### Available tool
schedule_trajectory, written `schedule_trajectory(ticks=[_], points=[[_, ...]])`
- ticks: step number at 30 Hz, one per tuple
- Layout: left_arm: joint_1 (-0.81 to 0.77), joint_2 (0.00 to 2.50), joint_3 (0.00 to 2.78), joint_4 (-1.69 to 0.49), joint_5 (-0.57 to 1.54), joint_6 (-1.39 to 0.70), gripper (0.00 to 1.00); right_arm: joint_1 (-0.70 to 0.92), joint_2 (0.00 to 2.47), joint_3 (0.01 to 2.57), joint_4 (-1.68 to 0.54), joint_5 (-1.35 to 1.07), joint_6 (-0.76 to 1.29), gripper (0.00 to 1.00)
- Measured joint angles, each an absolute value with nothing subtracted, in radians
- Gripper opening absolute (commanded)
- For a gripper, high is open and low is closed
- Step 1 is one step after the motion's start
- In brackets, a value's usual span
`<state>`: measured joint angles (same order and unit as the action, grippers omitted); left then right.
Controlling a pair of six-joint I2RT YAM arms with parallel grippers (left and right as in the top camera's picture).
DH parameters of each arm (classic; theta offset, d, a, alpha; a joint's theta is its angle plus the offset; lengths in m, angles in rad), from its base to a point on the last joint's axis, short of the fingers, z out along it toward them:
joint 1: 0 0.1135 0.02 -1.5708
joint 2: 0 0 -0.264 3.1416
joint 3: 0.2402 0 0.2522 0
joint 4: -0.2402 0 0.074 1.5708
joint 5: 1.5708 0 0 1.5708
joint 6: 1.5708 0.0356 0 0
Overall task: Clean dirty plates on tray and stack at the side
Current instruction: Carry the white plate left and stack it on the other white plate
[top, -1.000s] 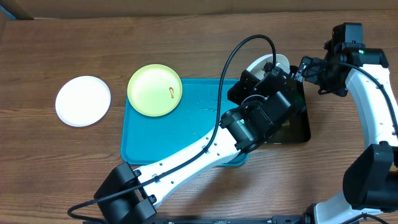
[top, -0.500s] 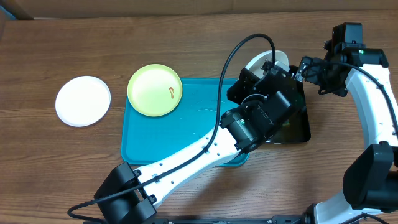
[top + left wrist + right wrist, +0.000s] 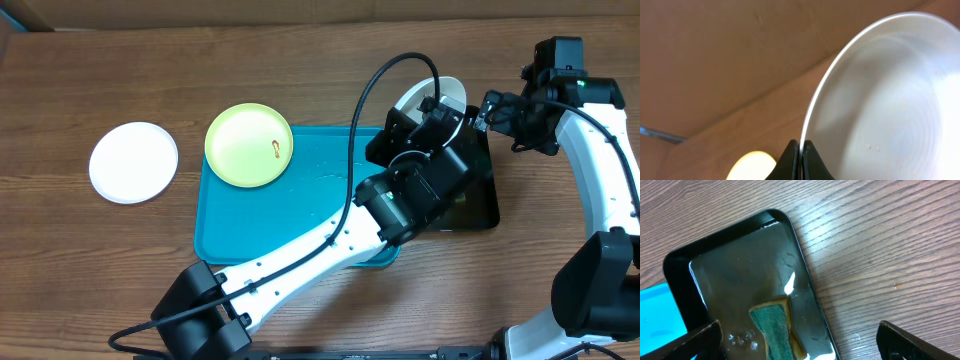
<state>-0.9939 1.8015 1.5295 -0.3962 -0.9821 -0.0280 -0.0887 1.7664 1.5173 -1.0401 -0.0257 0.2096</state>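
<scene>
My left gripper will move across the turquoise tray (image 3: 270,220), go down and let go on top of the white plate on the table, because that plate is below it and to its left in the overhead view.
My left gripper (image 3: 800,159) is shut on the rim of a white plate (image 3: 885,105) and holds it tilted in the air above the black tray (image 3: 478,205); the plate also shows in the overhead view (image 3: 440,93). A pale yellow-green plate (image 3: 249,144) with a small orange smear lies on the far left corner of the turquoise tray (image 3: 270,220). Another white plate (image 3: 133,162) lies on the table left of the tray. My right gripper (image 3: 797,342) is open and empty above the black tray (image 3: 740,265), over a green-and-yellow sponge (image 3: 775,327).
The black tray holds dark liquid and the sponge. Bare wooden table (image 3: 880,245) lies to its right. A brown cardboard wall (image 3: 730,55) stands at the back. My left arm (image 3: 330,240) stretches across the turquoise tray.
The white plate in my left gripper has tilted up slightly, showing a little more above the gripper. The right arm has not moved.
</scene>
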Motion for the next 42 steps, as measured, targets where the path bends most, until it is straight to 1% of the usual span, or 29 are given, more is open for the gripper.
schedule_trajectory(ticks=[4, 9, 12, 14, 17, 20, 25, 27, 32, 34, 36, 42], points=[[-0.927, 1.802, 1.532, -0.514, -0.846, -0.124, 0.04, -0.089, 1.766, 1.517, -1.04, -0.025, 0.209, 1.0], [-0.766, 1.802, 1.533, -0.606, -0.606, -0.272, 0.04, -0.089, 1.766, 1.517, -1.039, -0.025, 0.209, 1.0], [-0.634, 1.802, 1.533, -0.63, -0.388, -0.323, 0.04, -0.089, 1.766, 1.517, -1.04, -0.026, 0.209, 1.0], [-0.521, 1.802, 1.533, -0.669, -0.202, -0.353, 0.04, -0.089, 1.766, 1.517, -1.04, -0.025, 0.209, 1.0], [-0.344, 1.802, 1.535, -0.747, 0.012, -0.392, 0.04, -0.089, 1.766, 1.517, -1.039, -0.025, 0.209, 1.0], [-0.123, 1.802, 1.536, -0.843, 0.136, -0.422, 0.04, -0.089, 1.766, 1.517, -1.04, -0.026, 0.21, 1.0], [0.255, 1.802, 1.538, -0.972, 0.212, -0.436, 0.04, -0.089, 1.766, 1.517, -1.04, -0.026, 0.208, 1.0], [0.459, 1.802, 1.538, -1.029, 0.228, -0.437, 0.04, -0.089, 1.766, 1.517, -1.039, -0.025, 0.209, 1.0], [0.691, 1.802, 1.538, -1.047, 0.244, -0.437, 0.04, -0.089, 1.766, 1.517, -1.04, -0.025, 0.209, 1.0], [0.746, 1.802, 1.534, -1.047, 0.241, -0.439, 0.04, -0.089, 1.766, 1.517, -1.039, -0.025, 0.209, 1.0], [0.767, 1.802, 1.523, -1.043, 0.22, -0.439, 0.04, -0.089, 1.766, 1.517, -1.04, -0.025, 0.209, 1.0], [0.743, 1.802, 1.458, -0.964, 0.137, -0.439, 0.04, -0.089, 1.766, 1.517, -1.04, -0.026, 0.209, 1.0]])
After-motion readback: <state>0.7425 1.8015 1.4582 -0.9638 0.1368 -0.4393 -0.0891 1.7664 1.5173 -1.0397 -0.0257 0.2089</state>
